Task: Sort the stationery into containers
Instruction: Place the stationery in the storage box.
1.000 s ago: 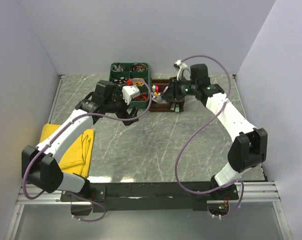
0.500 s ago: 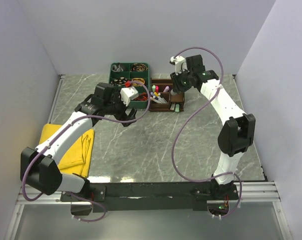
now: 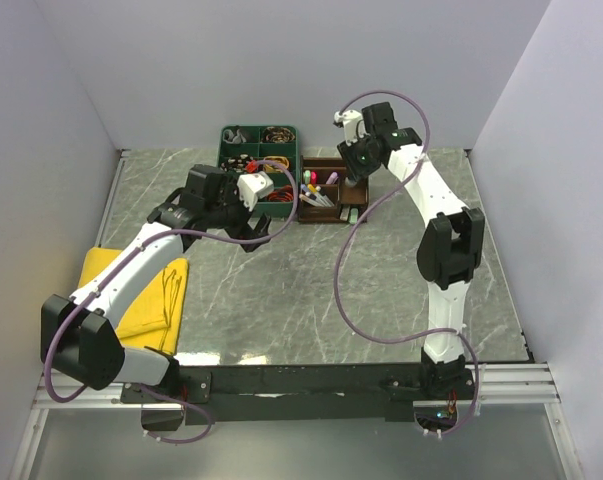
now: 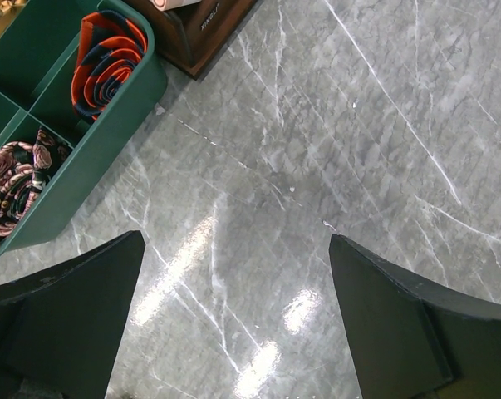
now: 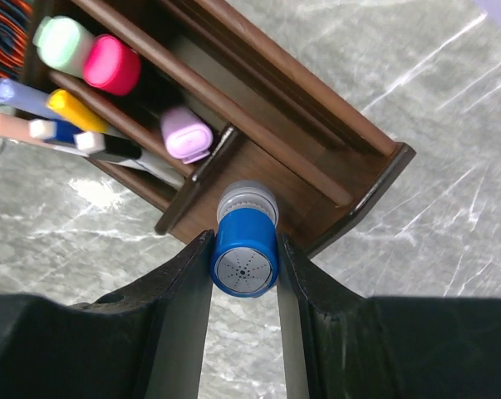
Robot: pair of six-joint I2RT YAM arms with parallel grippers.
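The organiser's compartment beside the lilac highlighter is empty, so I should lower my right gripper toward its bare wooden bottom and release the blue capped cylinder (image 5: 245,259) there.
My right gripper (image 5: 244,241) is shut on a blue capped cylinder (image 5: 245,259) with a ribbed grey end. It hangs over the near corner of the dark brown wooden organiser (image 5: 316,116). Mint (image 5: 63,43), pink (image 5: 110,64), yellow (image 5: 76,110) and lilac (image 5: 186,133) highlighters stand in the organiser's compartments. From above, the right gripper (image 3: 352,183) is raised over the organiser (image 3: 326,190). My left gripper (image 4: 235,241) is open over bare marble, nothing between its fingers; in the top view it (image 3: 253,236) hovers left of the organiser.
A green divided tray (image 3: 259,160) with rolled ties stands left of the organiser; its corner (image 4: 92,133) is close to my left fingers. A yellow cloth (image 3: 131,290) lies at the table's left edge. A small greenish thing (image 3: 350,213) sits just inside the front of the organiser.
The right arm has come down and reached over the organiser, its elbow swinging up and inward. The left arm has barely moved.
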